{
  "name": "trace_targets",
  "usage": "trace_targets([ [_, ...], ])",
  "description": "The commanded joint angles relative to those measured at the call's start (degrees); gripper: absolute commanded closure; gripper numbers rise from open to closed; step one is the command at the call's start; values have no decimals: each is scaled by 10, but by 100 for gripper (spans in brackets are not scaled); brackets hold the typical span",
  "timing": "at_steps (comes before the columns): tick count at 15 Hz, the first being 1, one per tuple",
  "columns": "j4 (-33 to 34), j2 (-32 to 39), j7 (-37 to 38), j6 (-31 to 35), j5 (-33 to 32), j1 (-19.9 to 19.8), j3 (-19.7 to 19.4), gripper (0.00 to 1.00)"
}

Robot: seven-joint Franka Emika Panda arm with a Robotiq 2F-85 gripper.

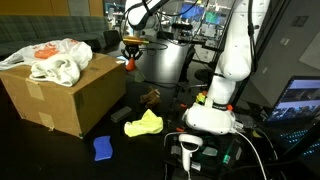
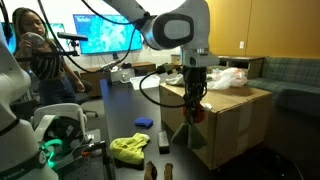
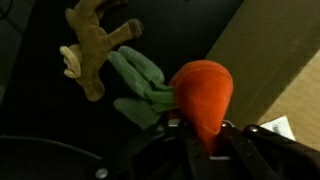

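Observation:
Next, my gripper turns and carries the plush carrot (image 1: 130,63) past the box corner, then releases it over the bare dark space beyond, since the tan toy lies close beneath.
My gripper (image 3: 205,135) is shut on a plush carrot (image 3: 203,92) with an orange body and green leaves. It holds the carrot in the air by its narrow end. In both exterior views the gripper (image 1: 131,48) (image 2: 194,95) hangs beside the corner of a closed cardboard box (image 1: 70,100) (image 2: 235,115), with the carrot (image 1: 130,63) (image 2: 195,110) dangling below it. In the wrist view a tan plush toy (image 3: 92,52) lies on the dark table under the carrot, and the box wall (image 3: 290,60) is at the right.
White plastic bags (image 1: 52,62) lie on top of the box. A yellow cloth (image 1: 143,124) (image 2: 129,149), a blue item (image 1: 103,148) (image 2: 143,122) and the tan toy (image 1: 150,96) lie on the dark table. A grey bin (image 1: 160,62) stands behind. A person (image 2: 35,50) stands at the far side.

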Motion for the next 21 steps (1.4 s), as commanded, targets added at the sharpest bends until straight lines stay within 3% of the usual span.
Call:
trace_targets([
  [1,-41,-18,-3,27,83,-32,-12,88],
  [8,-29,-22,1,15,261,-82,-36,88],
  [17,18,-20,82,12,263,-102,-63,89],
  [18,19,-20,85,14,262,-102,-63,61],
  [19,21,-21,82,12,265,-103,-64,60],
  [21,18,-23,83,14,267,-105,-65,46],
])
